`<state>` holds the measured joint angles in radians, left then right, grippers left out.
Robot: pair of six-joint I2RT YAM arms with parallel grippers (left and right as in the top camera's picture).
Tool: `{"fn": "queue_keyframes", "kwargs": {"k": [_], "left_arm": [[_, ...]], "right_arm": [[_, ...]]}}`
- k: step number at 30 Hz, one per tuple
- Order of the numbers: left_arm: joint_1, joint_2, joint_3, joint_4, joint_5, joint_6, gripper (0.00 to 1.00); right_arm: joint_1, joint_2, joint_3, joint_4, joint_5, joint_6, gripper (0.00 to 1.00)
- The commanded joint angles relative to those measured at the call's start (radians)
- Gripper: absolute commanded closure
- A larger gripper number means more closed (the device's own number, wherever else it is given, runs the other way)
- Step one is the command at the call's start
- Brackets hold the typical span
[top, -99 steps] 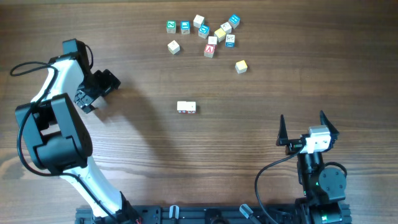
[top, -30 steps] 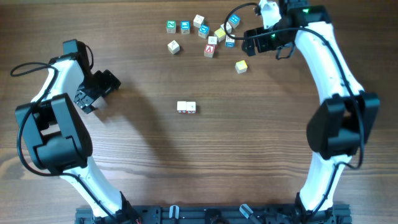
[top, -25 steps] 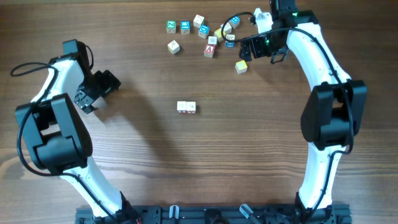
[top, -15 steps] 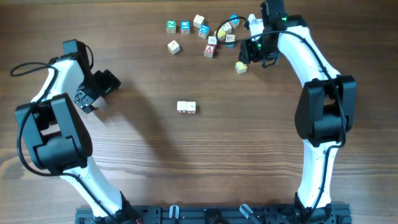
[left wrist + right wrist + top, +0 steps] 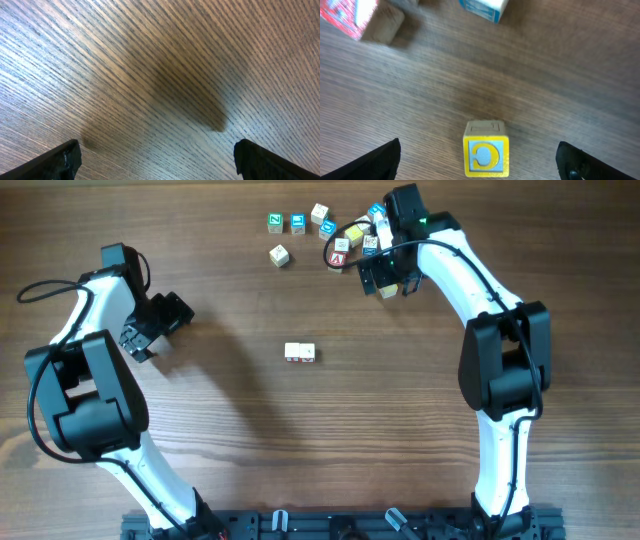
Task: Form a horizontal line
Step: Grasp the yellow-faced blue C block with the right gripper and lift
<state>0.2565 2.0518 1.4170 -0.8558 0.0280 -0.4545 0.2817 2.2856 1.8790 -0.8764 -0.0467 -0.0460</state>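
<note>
I will next lower my right gripper and close it on the sides of the cream cube, because the cube with the yellow "C" side is between my right gripper's open fingers.
In the right wrist view a yellow cube with a "C" face sits on the wood between my right gripper's wide-open fingers, touching neither. From overhead, that gripper hovers over the yellow cube at the near right edge of the cube cluster. The horizontal line is a short row of two cream cubes at mid-table. A red "A" cube lies in the cluster. My left gripper is open and empty at the far left, and its wrist view shows only bare wood.
Loose cubes lie at the back: blue-faced ones, a green-and-blue one and cream ones. In the right wrist view a red cube and a blue cube sit just beyond the yellow one.
My right arm has swung left and toward the back, from its rest at the near right to over the yellow cube. The cubes and the left arm have not moved.
</note>
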Motion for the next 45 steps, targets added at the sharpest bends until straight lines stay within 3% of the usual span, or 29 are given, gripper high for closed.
{"fn": "queue_keyframes", "kwargs": {"k": [1, 4, 13, 16, 17, 18, 23, 27, 34, 35, 36, 41, 45], "left_arm": [[0.003, 0.011, -0.003, 0.0, 0.008, 0.005, 0.0], [0.003, 0.011, -0.003, 0.0, 0.008, 0.005, 0.0], [0.003, 0.011, -0.003, 0.0, 0.008, 0.005, 0.0], [0.003, 0.011, -0.003, 0.0, 0.008, 0.005, 0.0], [0.003, 0.011, -0.003, 0.0, 0.008, 0.005, 0.0], [0.003, 0.011, -0.003, 0.0, 0.008, 0.005, 0.0], [0.003, 0.011, -0.003, 0.0, 0.008, 0.005, 0.0], [0.003, 0.011, -0.003, 0.0, 0.008, 0.005, 0.0], [0.003, 0.011, -0.003, 0.0, 0.008, 0.005, 0.0], [0.003, 0.011, -0.003, 0.0, 0.008, 0.005, 0.0], [0.003, 0.011, -0.003, 0.0, 0.008, 0.005, 0.0], [0.003, 0.011, -0.003, 0.0, 0.008, 0.005, 0.0], [0.003, 0.011, -0.003, 0.0, 0.008, 0.005, 0.0]], "right_arm": [[0.001, 0.023, -0.051, 0.01, 0.002, -0.008, 0.02], [0.001, 0.023, -0.075, 0.042, 0.005, -0.003, 0.34], [0.001, 0.024, -0.12, 0.148, 0.058, -0.003, 0.42], [0.002, 0.024, -0.112, 0.15, 0.058, -0.003, 0.53], [0.002, 0.021, -0.103, 0.149, 0.058, -0.003, 0.67], [0.002, 0.02, -0.097, 0.142, 0.058, -0.002, 0.74], [0.003, -0.046, -0.019, 0.005, 0.026, 0.073, 0.78], [0.015, -0.146, -0.018, -0.099, -0.092, 0.145, 0.79], [0.016, -0.158, -0.025, -0.131, -0.407, 0.166, 0.84], [0.018, -0.158, -0.025, -0.131, -0.43, 0.21, 0.9], [0.022, -0.158, -0.025, -0.131, -0.43, 0.249, 0.93], [0.083, -0.158, -0.025, -0.151, -0.417, 0.323, 0.9], [0.178, -0.158, -0.025, -0.167, -0.302, 0.416, 0.9]]}}
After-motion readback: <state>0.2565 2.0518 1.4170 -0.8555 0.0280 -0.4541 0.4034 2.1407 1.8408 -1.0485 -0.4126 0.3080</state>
